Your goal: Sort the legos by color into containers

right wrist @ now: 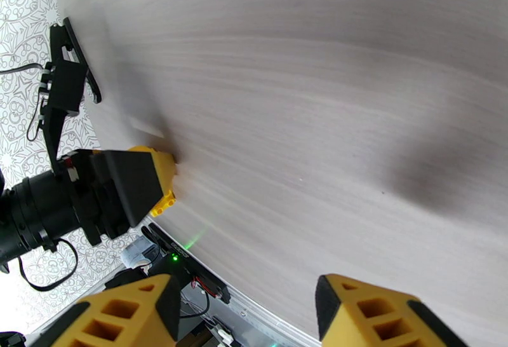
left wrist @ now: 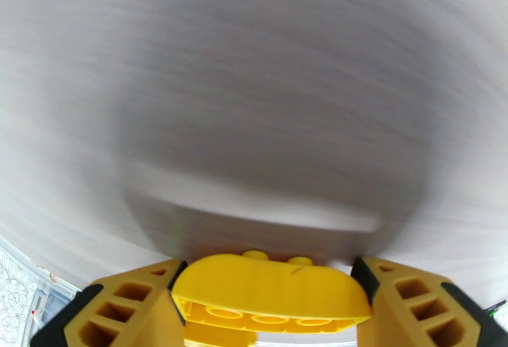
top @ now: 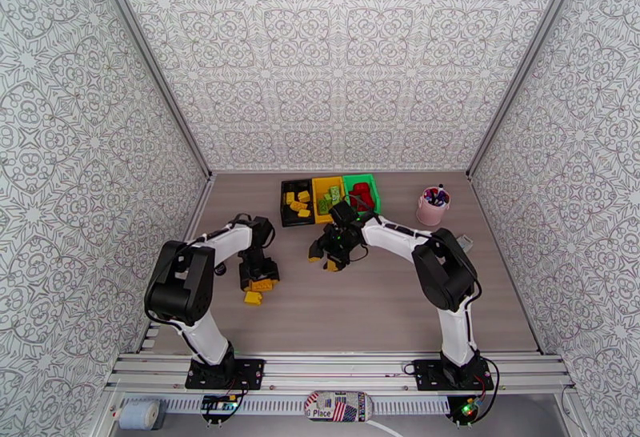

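Observation:
Next, my left gripper rises and moves outward to the black container with yellow legos and releases the matching lego, since that container stands outward of this gripper.
My left gripper (left wrist: 270,271) is shut on a yellow lego (left wrist: 267,288), one finger against each of its short ends. In the top view it (top: 260,277) hangs low at the left of the table, with yellow lego (top: 254,297) at its tip. The right wrist view catches that same lego (right wrist: 166,180) at its left edge. My right gripper (top: 324,261) stands open over mid-table with nothing between its fingers (right wrist: 355,307). At the back stand the containers: a black one (top: 286,205) with yellow legos, a yellow one (top: 318,187) with green legos, a green one (top: 373,190) with red legos.
A pink cup of pens (top: 433,206) stands at the back right, beside the right arm's elbow. Patterned walls close in the table on three sides. The metal rail (top: 336,366) carrying the arm bases runs along the near edge.

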Action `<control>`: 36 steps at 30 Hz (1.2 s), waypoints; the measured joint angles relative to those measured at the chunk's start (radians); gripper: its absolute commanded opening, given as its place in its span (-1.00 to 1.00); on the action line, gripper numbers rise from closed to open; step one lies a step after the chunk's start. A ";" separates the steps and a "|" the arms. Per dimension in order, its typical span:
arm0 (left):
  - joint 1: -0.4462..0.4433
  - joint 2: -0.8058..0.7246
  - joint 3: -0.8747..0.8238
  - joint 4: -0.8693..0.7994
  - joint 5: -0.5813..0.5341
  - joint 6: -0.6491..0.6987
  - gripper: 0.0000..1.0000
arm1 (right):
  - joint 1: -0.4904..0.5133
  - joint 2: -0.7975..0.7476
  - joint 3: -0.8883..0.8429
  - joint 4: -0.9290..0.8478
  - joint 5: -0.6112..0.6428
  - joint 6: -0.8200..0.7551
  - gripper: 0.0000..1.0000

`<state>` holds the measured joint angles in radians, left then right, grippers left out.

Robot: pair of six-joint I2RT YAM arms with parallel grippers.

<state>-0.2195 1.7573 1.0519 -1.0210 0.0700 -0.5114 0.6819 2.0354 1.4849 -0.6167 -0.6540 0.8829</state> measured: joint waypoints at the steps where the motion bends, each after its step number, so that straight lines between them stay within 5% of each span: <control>1: -0.006 0.000 0.010 -0.004 0.005 0.000 0.18 | 0.000 0.000 0.002 0.000 0.000 0.000 0.22; 12: -0.012 0.013 0.213 -0.029 0.109 -0.008 0.14 | 0.000 0.000 0.039 -0.002 0.000 0.000 0.21; 20: 0.051 0.163 0.526 -0.033 0.251 -0.042 0.16 | -0.016 0.000 0.084 -0.006 0.000 0.000 0.21; 27: 0.095 0.399 0.970 -0.088 0.320 -0.076 0.68 | -0.053 0.000 0.093 -0.020 0.003 0.000 0.21; 31: 0.102 0.528 1.213 -0.140 0.346 -0.080 0.70 | -0.061 -0.006 0.093 -0.021 0.015 0.004 0.21; 36: 0.106 0.547 1.250 -0.180 0.357 -0.088 0.74 | -0.062 -0.031 0.093 -0.021 0.023 0.008 0.21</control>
<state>-0.1139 2.3039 2.3024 -1.2015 0.4271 -0.5991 0.6197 2.0045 1.5784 -0.6376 -0.6308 0.8906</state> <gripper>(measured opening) 0.860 0.605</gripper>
